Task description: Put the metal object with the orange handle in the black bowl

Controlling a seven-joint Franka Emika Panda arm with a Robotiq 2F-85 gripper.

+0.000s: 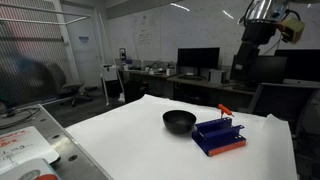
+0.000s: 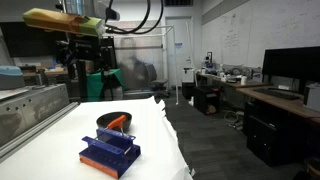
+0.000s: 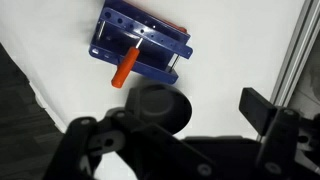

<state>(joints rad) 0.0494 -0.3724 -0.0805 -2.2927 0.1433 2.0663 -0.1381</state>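
Observation:
I will move my open gripper down and toward the left in the wrist view onto the handle next, because the orange handle (image 3: 125, 68) sticks out past the rack's edge.
The metal object with the orange handle (image 3: 126, 68) stands slanted in a blue rack (image 3: 150, 35). Its handle sticks out past the rack's edge toward the black bowl (image 3: 158, 106). It also shows in both exterior views (image 1: 225, 110) (image 2: 118, 124). The black bowl (image 1: 179, 121) (image 2: 108, 119) sits on the white table right beside the rack (image 1: 218, 135) (image 2: 110, 152). My gripper (image 3: 185, 128) is open and empty. It hangs high above the table (image 1: 256, 45) (image 2: 88, 55), well clear of bowl and rack.
The white table (image 1: 130, 140) has a near edge and drops off at its sides. A metal pole (image 3: 296, 55) stands beside it. Desks with monitors (image 1: 198, 60) and office chairs stand behind. A grey bench with clutter (image 1: 25, 140) adjoins the table.

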